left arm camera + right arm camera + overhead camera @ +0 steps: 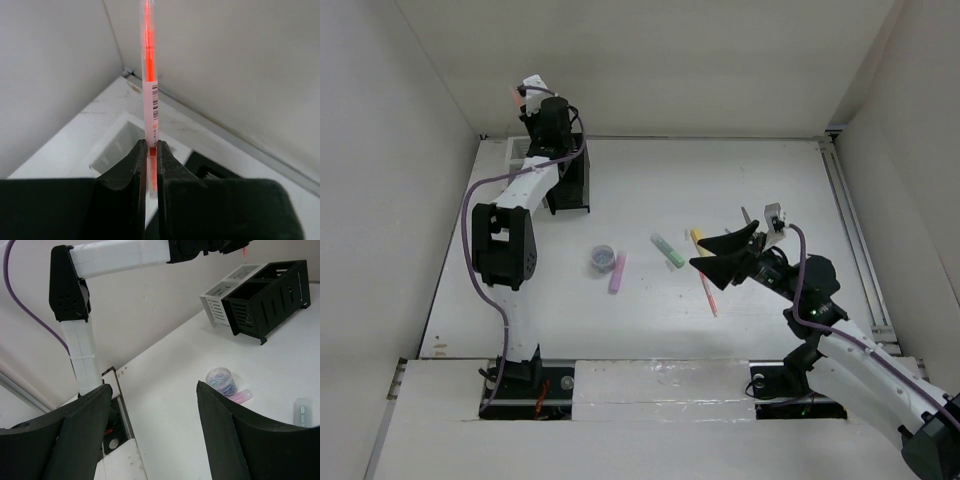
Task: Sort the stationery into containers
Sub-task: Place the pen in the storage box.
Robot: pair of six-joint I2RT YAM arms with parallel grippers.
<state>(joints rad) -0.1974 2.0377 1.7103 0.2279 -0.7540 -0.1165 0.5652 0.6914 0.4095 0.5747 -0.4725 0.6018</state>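
Observation:
My left gripper has the orange pen (149, 75) over the white box's side. It should move the pen across to the black box's far section, then lower it there.
My left gripper (528, 94) is raised at the back left, above the containers, and shut on an orange pen (149, 75) that stands upright between its fingers. Below it are the white box (116, 145) and the black box (216, 168); in the right wrist view they are the white box (223, 296) and the black box (270, 299). My right gripper (705, 254) is open and empty over the table's middle right. On the table lie a green marker (668, 250), a yellow marker (697, 238), a red pen (708, 291), a purple marker (617, 272) and a small round jar (603, 259).
The left arm's links (505, 240) stretch over the table's left side. Walls close in on the left, back and right. A small grey item (746, 215) lies behind my right gripper. The jar (221, 381) and the purple marker (240, 396) lie just past my right fingers.

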